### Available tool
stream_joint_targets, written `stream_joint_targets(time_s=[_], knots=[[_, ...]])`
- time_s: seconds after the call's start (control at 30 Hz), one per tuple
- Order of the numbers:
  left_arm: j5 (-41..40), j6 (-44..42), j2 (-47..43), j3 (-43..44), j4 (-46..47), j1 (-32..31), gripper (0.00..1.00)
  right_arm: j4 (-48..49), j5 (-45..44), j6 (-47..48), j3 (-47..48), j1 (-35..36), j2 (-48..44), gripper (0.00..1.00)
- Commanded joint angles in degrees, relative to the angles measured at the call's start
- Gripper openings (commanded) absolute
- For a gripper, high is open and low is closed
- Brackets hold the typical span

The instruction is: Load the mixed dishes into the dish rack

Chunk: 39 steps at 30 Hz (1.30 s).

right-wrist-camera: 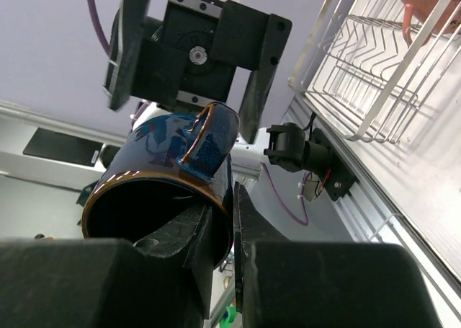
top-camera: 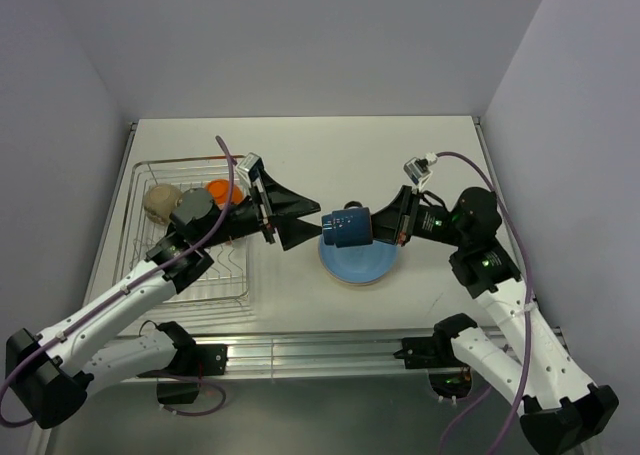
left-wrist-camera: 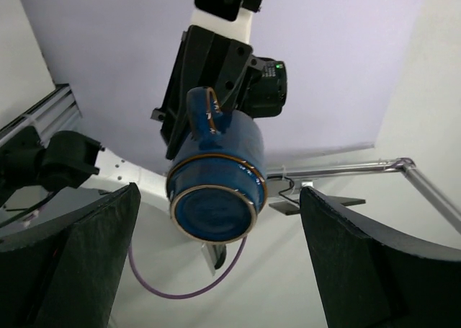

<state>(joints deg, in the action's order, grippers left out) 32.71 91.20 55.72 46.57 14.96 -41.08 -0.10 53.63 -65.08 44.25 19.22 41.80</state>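
The dark blue mug's base faces my spread fingers, so my left gripper moves past it toward my right gripper next, then closes around the mug's sides.
My right gripper (top-camera: 378,229) is shut on the rim of a dark blue mug (top-camera: 345,228), with one finger inside and one outside (right-wrist-camera: 232,231). The mug (right-wrist-camera: 169,173) lies on its side in the air above a blue plate (top-camera: 360,265), its base toward the left arm. My left gripper (top-camera: 312,220) is open, its fingers level with the mug's base (left-wrist-camera: 214,213) and just short of it. In the left wrist view the mug sits between the two spread fingers (left-wrist-camera: 364,263). The silver dish rack (top-camera: 205,275) stands at the left under the left arm.
A cream-tan round dish (top-camera: 160,203) and an orange-sided mug (top-camera: 222,190) sit in the rack's far end. A pinkish-orange mug (right-wrist-camera: 425,0) shows at the rack (right-wrist-camera: 374,76) in the right wrist view. Walls close in the table on three sides.
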Motion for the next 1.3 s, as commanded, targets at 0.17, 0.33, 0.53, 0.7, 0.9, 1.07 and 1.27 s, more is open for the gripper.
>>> stream_joint_targets(time_s=[0.17,0.33,0.53,0.7,0.9,1.07,1.27], knots=[[-6.60,8.12,-0.18,-0.51,8.33,-3.39,0.99,7.30,-2.91,0.39,2.60,2.13,0.74,0.00],[-7.66,8.03,0.79,0.01,7.98,-5.32,0.99,9.33,-3.35,-0.31,1.98,3.01,1.62,0.00],[-7.04,6.54,2.81,2.30,6.22,-6.46,0.99,10.12,-3.79,-0.31,2.16,3.81,2.67,0.00],[-7.22,6.98,3.43,2.30,7.89,-7.00,0.99,11.35,-3.97,-0.58,1.89,4.24,3.46,0.00],[-7.04,6.62,3.69,2.65,8.59,-7.61,0.98,13.10,-3.88,-0.75,0.40,4.42,4.16,0.00],[-7.66,6.89,3.16,1.95,8.94,-7.79,0.85,15.22,-3.62,-1.81,-0.65,4.86,4.52,0.00],[-8.10,7.24,3.16,1.60,10.35,-7.70,0.51,15.30,-3.70,-1.63,-0.92,5.12,4.87,0.00]])
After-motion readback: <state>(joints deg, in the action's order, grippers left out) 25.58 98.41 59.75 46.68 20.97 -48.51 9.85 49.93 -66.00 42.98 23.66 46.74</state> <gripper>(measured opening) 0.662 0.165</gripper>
